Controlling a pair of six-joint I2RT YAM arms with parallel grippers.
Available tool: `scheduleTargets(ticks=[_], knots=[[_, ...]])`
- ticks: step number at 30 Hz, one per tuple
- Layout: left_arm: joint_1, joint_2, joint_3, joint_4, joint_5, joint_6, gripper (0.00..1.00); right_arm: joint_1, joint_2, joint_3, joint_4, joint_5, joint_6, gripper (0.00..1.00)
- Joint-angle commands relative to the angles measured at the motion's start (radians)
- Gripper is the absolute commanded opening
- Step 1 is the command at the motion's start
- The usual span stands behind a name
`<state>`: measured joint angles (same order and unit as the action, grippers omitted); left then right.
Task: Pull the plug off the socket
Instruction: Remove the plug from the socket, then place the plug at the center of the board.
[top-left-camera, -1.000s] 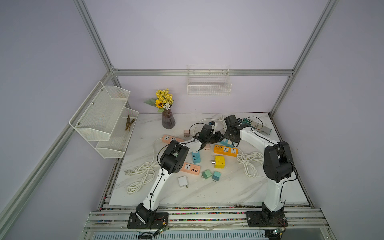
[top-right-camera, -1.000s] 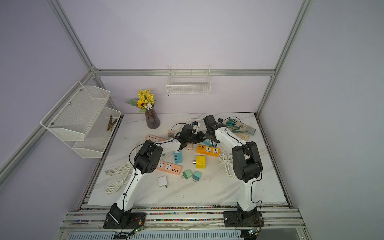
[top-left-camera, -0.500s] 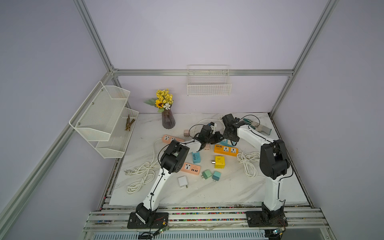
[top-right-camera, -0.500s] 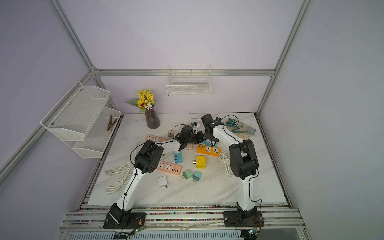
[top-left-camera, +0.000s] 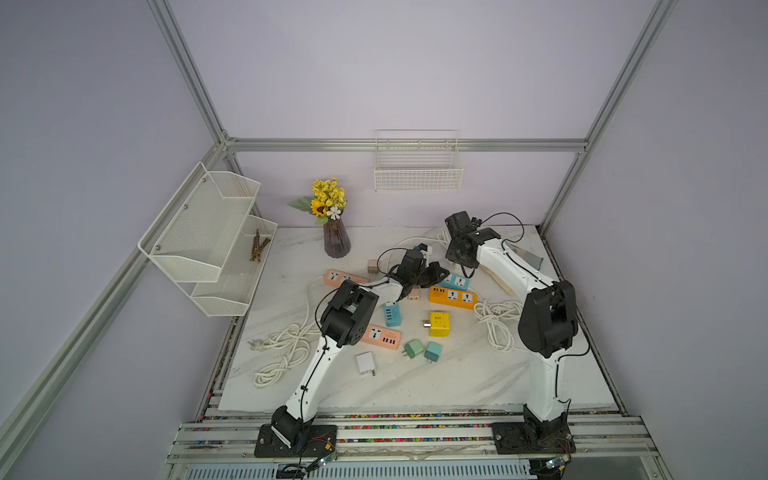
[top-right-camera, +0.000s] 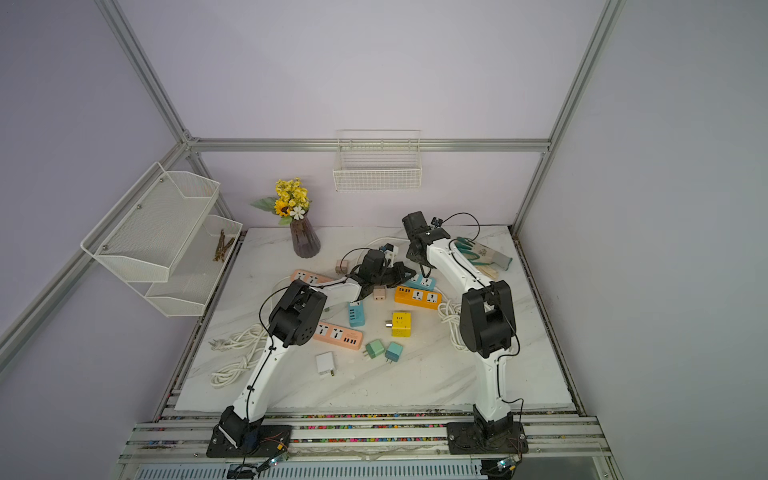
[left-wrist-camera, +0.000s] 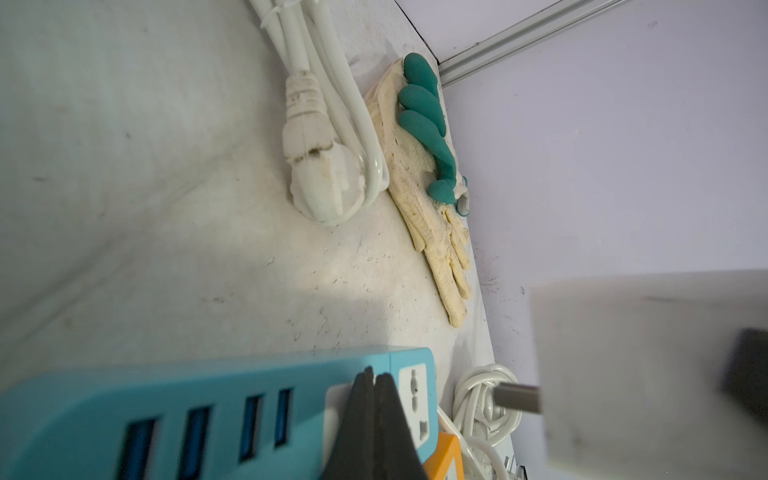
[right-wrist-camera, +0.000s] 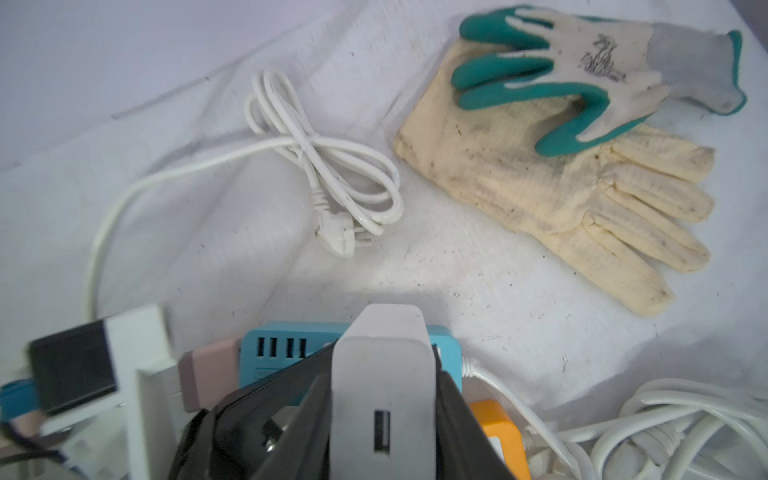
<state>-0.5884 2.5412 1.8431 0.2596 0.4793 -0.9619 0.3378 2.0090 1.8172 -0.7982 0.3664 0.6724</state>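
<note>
The robot's right gripper should move back and down next and let go of the plug on the empty tabletop (top-left-camera: 462, 343) beside the yellow cube. The plug's prong is out of the blue power strip.
A pale grey USB charger plug (right-wrist-camera: 384, 374) sits between the black fingers (right-wrist-camera: 453, 415) of my right gripper (right-wrist-camera: 384, 399), which is shut on it. In the left wrist view the plug (left-wrist-camera: 623, 365) hangs above the table, and its metal prong (left-wrist-camera: 515, 403) is bare and out of the socket. Below it lies the blue power strip (left-wrist-camera: 208, 399), the socket, seen in both top views (top-left-camera: 455, 281) (top-right-camera: 422, 282). My left gripper (left-wrist-camera: 374, 376) is shut with nothing in it, and its tips press on the strip's white face. The right gripper (top-left-camera: 463, 268) hangs just above the left gripper (top-left-camera: 438, 274).
An orange power strip (top-left-camera: 452, 297) lies against the blue one, with a coiled white cable (top-left-camera: 496, 320) beside it. Work gloves (right-wrist-camera: 561, 187) and a bundled cord (right-wrist-camera: 324, 166) lie behind. A yellow cube socket (top-left-camera: 439, 324), pink strips, small adapters and a vase (top-left-camera: 336, 239) fill the rest of the table.
My right gripper has risen a little and drawn back with the plug in it. The left gripper has stayed pressed on the blue strip.
</note>
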Motion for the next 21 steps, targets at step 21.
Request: scheduleTargets(ticks=[21], knots=[[0.055,-0.076,0.439,-0.394,0.017,0.160,0.13,-0.046,-0.517,-0.585,0.149,-0.398,-0.226,0.00]])
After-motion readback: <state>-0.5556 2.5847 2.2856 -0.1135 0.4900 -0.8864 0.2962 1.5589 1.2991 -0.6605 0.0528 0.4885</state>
